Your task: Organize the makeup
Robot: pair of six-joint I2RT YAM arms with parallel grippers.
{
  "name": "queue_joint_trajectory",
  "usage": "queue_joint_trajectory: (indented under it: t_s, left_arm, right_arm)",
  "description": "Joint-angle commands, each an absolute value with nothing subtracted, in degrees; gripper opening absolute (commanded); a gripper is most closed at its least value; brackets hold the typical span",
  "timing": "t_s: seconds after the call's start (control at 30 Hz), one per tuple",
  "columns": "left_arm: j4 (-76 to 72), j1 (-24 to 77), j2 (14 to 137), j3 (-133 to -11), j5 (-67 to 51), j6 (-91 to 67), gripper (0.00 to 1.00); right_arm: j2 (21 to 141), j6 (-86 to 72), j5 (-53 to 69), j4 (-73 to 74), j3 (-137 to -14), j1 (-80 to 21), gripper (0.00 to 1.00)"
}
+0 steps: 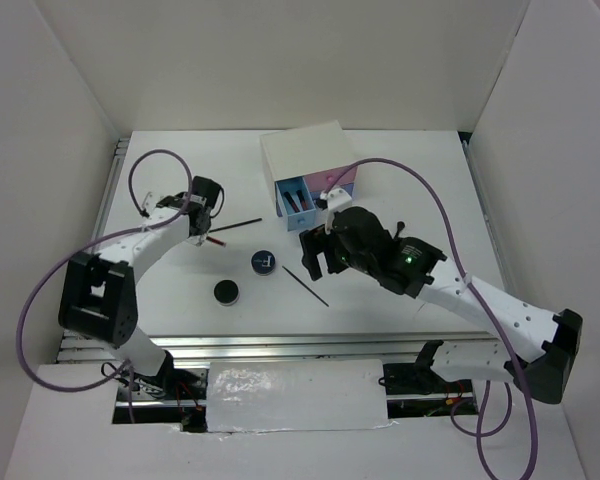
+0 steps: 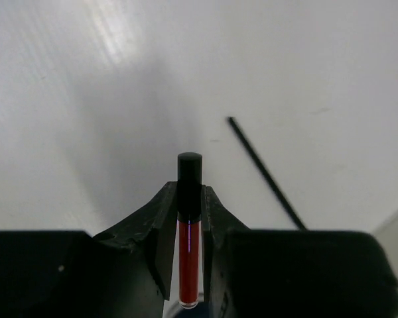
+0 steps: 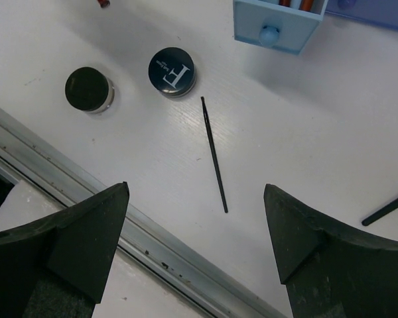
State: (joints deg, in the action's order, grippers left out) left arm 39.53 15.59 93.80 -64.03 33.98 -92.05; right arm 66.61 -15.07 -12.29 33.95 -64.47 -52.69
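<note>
The blue drawer of the white box is open, so I will raise my left gripper, move it over that drawer, then lower and release the lip-gloss tube.
My left gripper (image 1: 206, 232) is shut on a red lip-gloss tube with a black cap (image 2: 189, 232), at the table's left. A thin black stick (image 1: 235, 226) lies just to its right, also in the left wrist view (image 2: 265, 173). My right gripper (image 3: 196, 192) is open and empty above the table. Below it lie a second thin black stick (image 3: 213, 154), a round black compact with a white mark (image 3: 172, 70) and a plain black compact (image 3: 88, 89). In the top view these are the stick (image 1: 306, 285), the marked compact (image 1: 265, 262) and the plain one (image 1: 226, 291).
A white box (image 1: 308, 152) with an open blue drawer (image 3: 278, 30) holding lip-gloss tubes and a pink drawer (image 1: 341, 186) stands at the back centre. A metal rail (image 3: 86, 199) runs along the near table edge. White walls enclose the sides.
</note>
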Motion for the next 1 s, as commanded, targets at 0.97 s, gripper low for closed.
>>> queue_joint_trajectory:
  t_s: [0.97]
  left_arm:
    - [5.6, 34.4, 106.9, -96.6, 20.5, -45.7, 0.0]
  right_arm:
    - [51.1, -22.0, -18.0, 34.8, -62.8, -45.8, 0.93]
